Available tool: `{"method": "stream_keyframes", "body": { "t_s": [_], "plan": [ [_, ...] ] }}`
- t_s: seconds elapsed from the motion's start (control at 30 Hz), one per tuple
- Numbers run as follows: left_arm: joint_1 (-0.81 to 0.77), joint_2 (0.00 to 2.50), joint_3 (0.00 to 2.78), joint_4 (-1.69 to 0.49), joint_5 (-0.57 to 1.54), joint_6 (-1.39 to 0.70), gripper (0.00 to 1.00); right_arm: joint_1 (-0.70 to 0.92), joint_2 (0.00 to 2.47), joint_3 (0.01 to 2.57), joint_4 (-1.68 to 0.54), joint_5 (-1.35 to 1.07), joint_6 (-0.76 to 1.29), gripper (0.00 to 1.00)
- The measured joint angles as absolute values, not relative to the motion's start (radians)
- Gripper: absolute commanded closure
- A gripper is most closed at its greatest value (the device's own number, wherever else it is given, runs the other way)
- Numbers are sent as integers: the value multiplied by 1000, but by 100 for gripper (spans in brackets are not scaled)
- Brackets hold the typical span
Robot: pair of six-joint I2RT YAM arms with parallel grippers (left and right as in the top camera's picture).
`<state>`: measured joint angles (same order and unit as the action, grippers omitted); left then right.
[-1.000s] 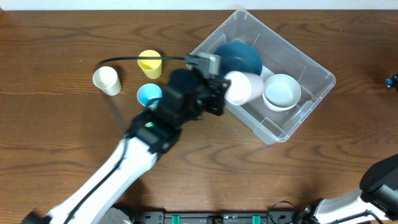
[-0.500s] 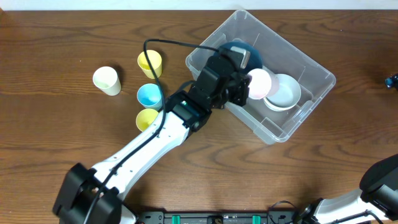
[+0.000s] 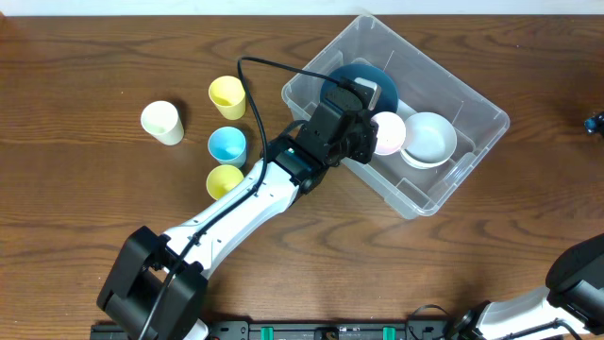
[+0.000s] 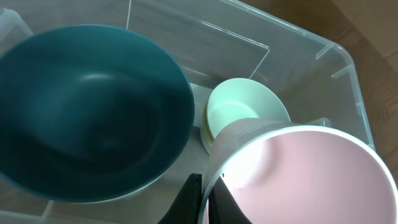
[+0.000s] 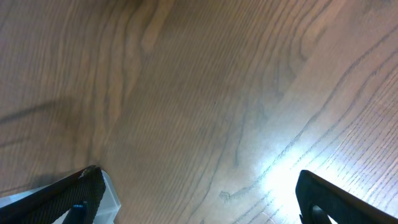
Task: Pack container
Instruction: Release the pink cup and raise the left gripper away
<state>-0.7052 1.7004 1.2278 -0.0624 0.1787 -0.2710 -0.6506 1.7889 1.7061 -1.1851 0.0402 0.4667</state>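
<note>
My left gripper will next lower the pink cup (image 3: 389, 133) into the container, toward the container's near side and next to the white bowl (image 3: 427, 139).
The container (image 3: 451, 87) is a large clear bin at the table's back right. Inside it lie a dark teal bowl (image 3: 354, 72) and a white bowl (image 3: 427, 139). My left gripper (image 3: 370, 138) reaches over the bin's left wall, shut on the rim of a pink cup (image 3: 389, 133) that hangs beside the white bowl. In the left wrist view the gripper (image 4: 207, 186) pinches the pink cup (image 4: 305, 180) at its edge, with the teal bowl (image 4: 93, 112) to the left and the pale bowl (image 4: 239, 115) behind. My right gripper (image 5: 199, 186) stands open over bare wood.
Left of the bin stand several small cups: cream (image 3: 162, 122), yellow (image 3: 227, 96), blue (image 3: 227, 145) and yellow-green (image 3: 225, 180). The left arm lies diagonally across the table middle. Part of the right arm (image 3: 576, 274) shows at the bottom right corner.
My left gripper carried the pink cup to the right, from over the bin's left wall to deeper inside, beside the white bowl. The right arm has not moved.
</note>
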Motion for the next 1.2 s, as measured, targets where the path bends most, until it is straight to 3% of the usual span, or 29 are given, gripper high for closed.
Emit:
{"method": "stream_keyframes", "body": {
  "t_s": [0.7,1.1,1.2],
  "plan": [
    [-705,1717,1228,-99,176,-257,94,-651,1789,1706,-1185,40,467,1],
    [-705,1744,1228,-105,176,-257,89,-651,1789,1706,-1185,40,467,1],
    [-705,1744,1228,-105,176,-255,83,-651,1789,1706,-1185,40,467,1]
  ]
}}
